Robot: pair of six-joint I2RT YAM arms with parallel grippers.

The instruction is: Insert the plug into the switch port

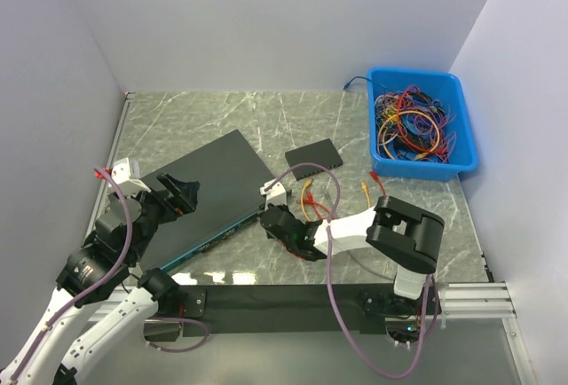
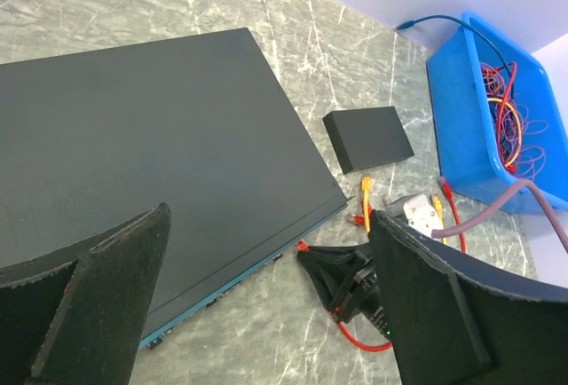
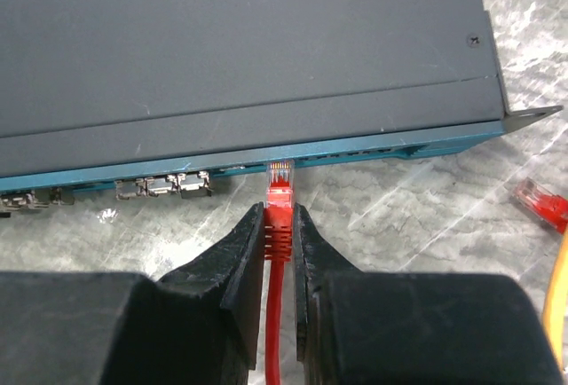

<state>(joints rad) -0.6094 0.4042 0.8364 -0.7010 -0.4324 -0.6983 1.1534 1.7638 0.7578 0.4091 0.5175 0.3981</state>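
My right gripper should next push the plug, tilting slightly, toward the switch (image 1: pixel 213 185) until it enters the teal front side, then release, as the plug's clear tip still shows outside.
The switch (image 1: pixel 213 185) is a wide, flat dark box with a teal front face (image 3: pixel 355 150) carrying a row of ports. My right gripper (image 3: pixel 280 216) is shut on the red plug (image 3: pixel 280 192) by its ribbed boot, and the red cable trails back between the fingers. The plug's clear tip sits right at the teal face; whether it is inside a port I cannot tell. In the left wrist view the plug (image 2: pixel 303 246) shows at the switch's (image 2: pixel 151 154) front edge. My left gripper (image 2: pixel 268 216) hovers open over the switch's left part (image 1: pixel 182 192), holding nothing.
A blue bin (image 1: pixel 461 110) of tangled cables stands at the back right. A small black box (image 1: pixel 313 153) lies behind the switch's right corner. Loose orange and red cables (image 1: pixel 368 188) and a spare red plug (image 3: pixel 541 200) lie right of my right gripper (image 1: pixel 271 219).
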